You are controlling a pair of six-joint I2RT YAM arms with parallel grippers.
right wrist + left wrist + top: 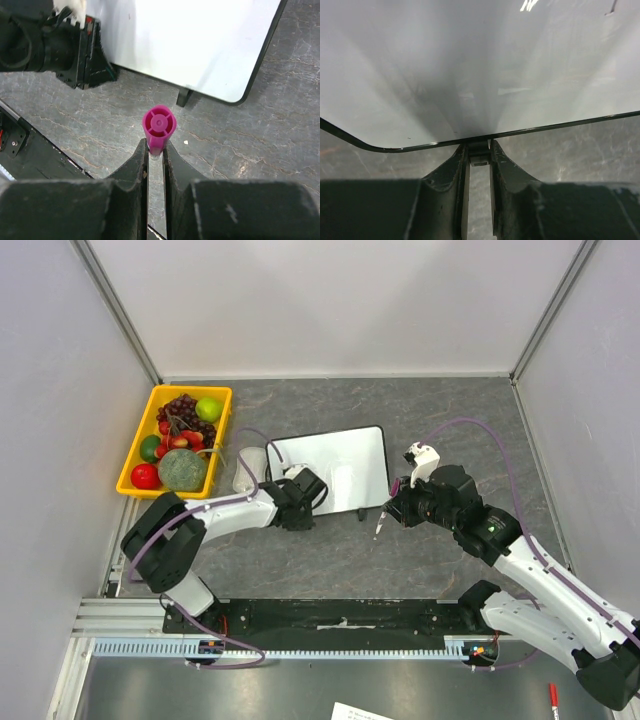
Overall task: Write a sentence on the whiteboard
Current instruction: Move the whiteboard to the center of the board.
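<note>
The black foot goes back toward my base over the bare near tabletop next, and my left gripper then releases it, since the marker hangs off the board.
The whiteboard stands tilted on small feet on the grey table, white with a thin black frame. Its surface looks blank, and no sentence shows on it. My left gripper sits at the board's near left edge. In the left wrist view it is shut on a small black foot under the frame. My right gripper hovers just off the board's near right corner, shut on a magenta marker. The marker points down over the table, in front of the board.
A yellow basket of fruit stands at the left. A grey eraser pad lies between the basket and the board. The left arm's wrist is close to the left of the marker. A red pen lies off the table, bottom right.
</note>
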